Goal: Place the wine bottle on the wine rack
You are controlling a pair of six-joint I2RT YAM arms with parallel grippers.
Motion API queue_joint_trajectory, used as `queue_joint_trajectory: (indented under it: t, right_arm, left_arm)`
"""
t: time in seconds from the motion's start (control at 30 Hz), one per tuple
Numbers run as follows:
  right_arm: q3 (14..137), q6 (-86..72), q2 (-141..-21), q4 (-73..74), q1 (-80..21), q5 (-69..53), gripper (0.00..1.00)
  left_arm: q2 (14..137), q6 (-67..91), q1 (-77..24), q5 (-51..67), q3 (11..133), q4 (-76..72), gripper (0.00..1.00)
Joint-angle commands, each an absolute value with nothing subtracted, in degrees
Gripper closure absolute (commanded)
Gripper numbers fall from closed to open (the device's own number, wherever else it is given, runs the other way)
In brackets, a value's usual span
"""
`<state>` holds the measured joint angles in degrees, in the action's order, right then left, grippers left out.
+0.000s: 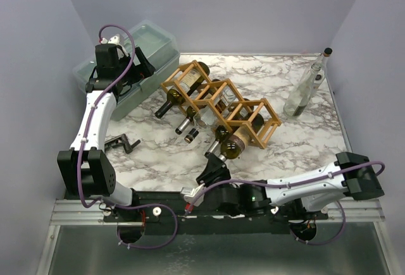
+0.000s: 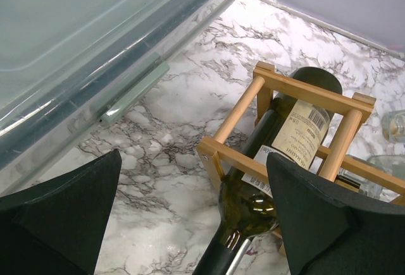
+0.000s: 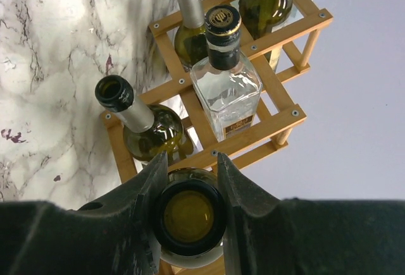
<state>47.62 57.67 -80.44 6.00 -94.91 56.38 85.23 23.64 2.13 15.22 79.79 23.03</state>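
The bottle's body still sticks out, so my right gripper should push the bottle outward, deeper into the rack's near end cell (image 1: 253,128), and let go.
The wooden wine rack (image 1: 223,101) lies diagonally on the marble table and holds several bottles. A dark green wine bottle (image 1: 235,143) has its body in the rack's near end cell, with its neck pointing toward the arms. My right gripper (image 1: 214,160) is shut on that neck. In the right wrist view the two fingers clamp the bottle's mouth (image 3: 190,215), with the rack (image 3: 253,133) just beyond my right gripper (image 3: 191,161). My left gripper (image 1: 144,65) hovers open and empty by the rack's far end. Its view shows my left gripper (image 2: 190,180) above a labelled bottle (image 2: 304,129) in the rack (image 2: 240,107).
A translucent plastic bin (image 1: 158,41) with a lid stands at the back left, close behind the left gripper, and also shows in the left wrist view (image 2: 95,41). A clear empty bottle (image 1: 307,88) stands upright at the back right. A small black object (image 1: 123,142) lies near the left arm.
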Motion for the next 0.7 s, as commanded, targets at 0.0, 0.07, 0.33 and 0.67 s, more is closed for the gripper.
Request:
queue_joint_trajectory:
  t: [0.0,0.07,0.33,0.67]
  right_arm:
    - [43.78,67.94,-74.23,-3.04,-94.99,51.18,1.00]
    - [41.52,70.04,-71.17,-5.00,-94.95,49.20,0.99]
    - [35.64,71.43,-68.90,-3.83,-94.63,47.72,0.99]
    - [31.12,70.93,-71.19,-4.76,-92.19,47.21,0.99]
  left_arm:
    - [84.45,24.34,1.85,16.51,79.19,22.99,0.01]
    - [84.23,24.35,1.76,16.38,79.18,23.00,0.01]
    - [84.37,24.52,1.65,16.63,79.19,22.91,0.01]
    - [84.98,24.78,1.25,16.97,79.10,22.68,0.02]
